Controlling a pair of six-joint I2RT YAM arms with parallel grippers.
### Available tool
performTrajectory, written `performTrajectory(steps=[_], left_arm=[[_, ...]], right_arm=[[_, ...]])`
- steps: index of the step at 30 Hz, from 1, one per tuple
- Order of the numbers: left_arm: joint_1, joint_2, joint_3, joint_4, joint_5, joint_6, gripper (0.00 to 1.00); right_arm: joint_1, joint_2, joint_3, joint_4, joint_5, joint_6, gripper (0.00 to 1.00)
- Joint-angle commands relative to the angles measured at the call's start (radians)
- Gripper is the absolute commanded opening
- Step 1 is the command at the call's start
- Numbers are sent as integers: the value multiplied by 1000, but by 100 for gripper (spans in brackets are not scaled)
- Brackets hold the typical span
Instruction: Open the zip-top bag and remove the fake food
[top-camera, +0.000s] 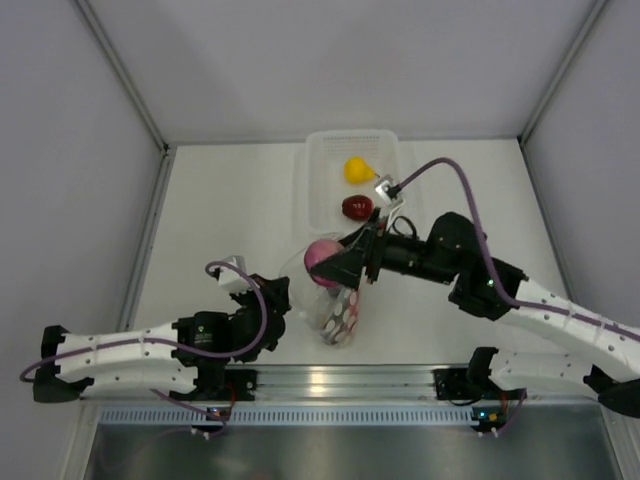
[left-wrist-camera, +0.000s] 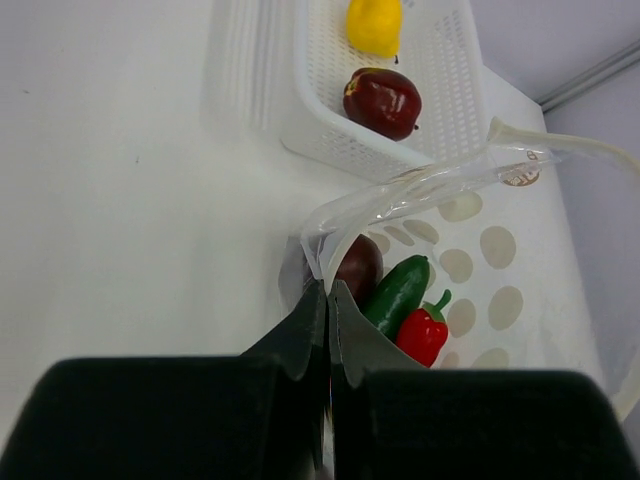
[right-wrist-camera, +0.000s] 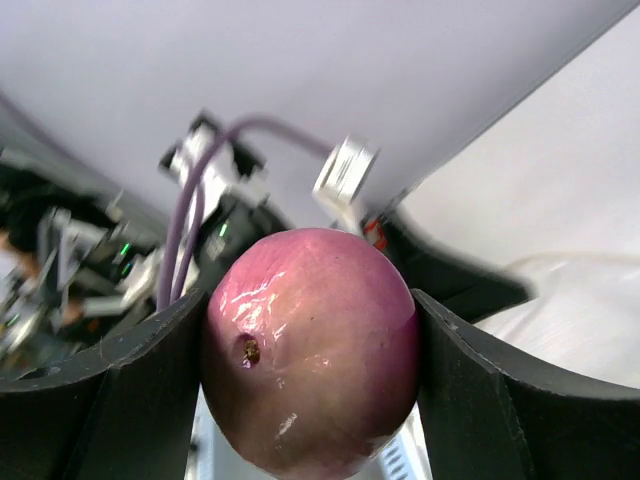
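Note:
The basket's bottom is bare beside the yellow pear, so next I will move my right gripper outward over the mesh basket (top-camera: 312, 180) and tip it downward to release the onion there.
The polka-dot zip-top bag (top-camera: 340, 312) lies open near the table's front middle. My left gripper (left-wrist-camera: 328, 292) is shut on the bag's rim (left-wrist-camera: 318, 245). Inside the bag I see a dark purple piece (left-wrist-camera: 358, 265), a green cucumber (left-wrist-camera: 397, 292) and a red chili (left-wrist-camera: 424, 333). My right gripper (top-camera: 340, 262) is shut on the pinkish onion (right-wrist-camera: 312, 350), held above the bag's mouth; the onion also shows in the top view (top-camera: 322, 258). A yellow pear (top-camera: 357, 169) and a dark red apple (top-camera: 357, 207) lie in the white mesh basket (top-camera: 312, 180).
The white mesh basket stands at the back middle, just behind the bag, and shows in the left wrist view (left-wrist-camera: 320, 120). White enclosure walls stand on the left, right and back. An aluminium rail (top-camera: 340, 380) with the arm bases runs along the near edge.

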Motion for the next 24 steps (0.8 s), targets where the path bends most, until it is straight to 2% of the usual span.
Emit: performTrajectory(steps=[1, 3, 4, 6, 8, 9, 11, 14, 20, 24], left_arm=[[8, -13, 79, -104, -30, 31, 0], [13, -17, 105, -156, -24, 48, 0], [16, -20, 131, -170, -18, 56, 0], [18, -28, 154, -205, -16, 74, 0], [22, -34, 193, -236, -9, 117, 0], [24, -36, 208, -247, -6, 132, 0], [38, -22, 256, -294, 4, 178, 0], [64, -8, 306, -362, 14, 209, 0], [142, -8, 323, -365, 94, 303, 0], [199, -7, 303, -361, 134, 317, 0]], right_arm=[[-152, -69, 147, -207, 143, -159, 40], [-227, -51, 221, -286, 253, -199, 40], [-305, -38, 248, -305, 276, -236, 40], [-385, 20, 268, -360, 297, -258, 40], [-512, 101, 279, -363, 263, -272, 40], [-586, 130, 279, -354, 191, -272, 40], [-637, 213, 285, -328, 139, -267, 40], [-659, 339, 343, -322, 178, -309, 40], [-657, 598, 474, -331, 256, -353, 38], [-619, 726, 575, -403, 313, -393, 38]])
